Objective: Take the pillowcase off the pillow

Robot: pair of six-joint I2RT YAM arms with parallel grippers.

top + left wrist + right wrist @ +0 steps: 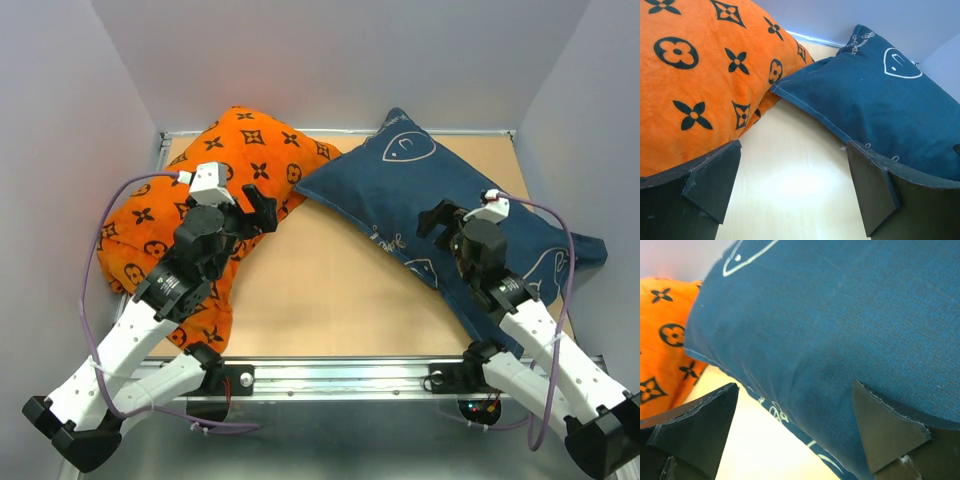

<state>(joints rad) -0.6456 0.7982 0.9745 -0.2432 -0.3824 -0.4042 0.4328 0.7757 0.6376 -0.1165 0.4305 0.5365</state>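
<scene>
My right gripper is to go outward and left in the top view next, then down onto the pillowcase's cloth (393, 178) (751, 299) beside the fish outline, because the cloth is uncovered there.
The navy blue pillowcase (440, 195) with thin white fish drawings lies plump on the right half of the wooden table. It also shows in the left wrist view (880, 105) and the right wrist view (840, 325). The white pillow is hidden inside it. My right gripper (440, 222) is open just above the pillowcase's near left part, and its jaws straddle the hem with nothing held. My left gripper (262, 212) is open and empty over the table, beside the pillowcase's left corner (777, 87).
An orange cushion (195, 215) with black motifs fills the left side and touches the pillowcase's left corner. It also shows in the left wrist view (695, 85). Bare wooden table (320, 290) lies between the arms. Grey walls close in the back and both sides.
</scene>
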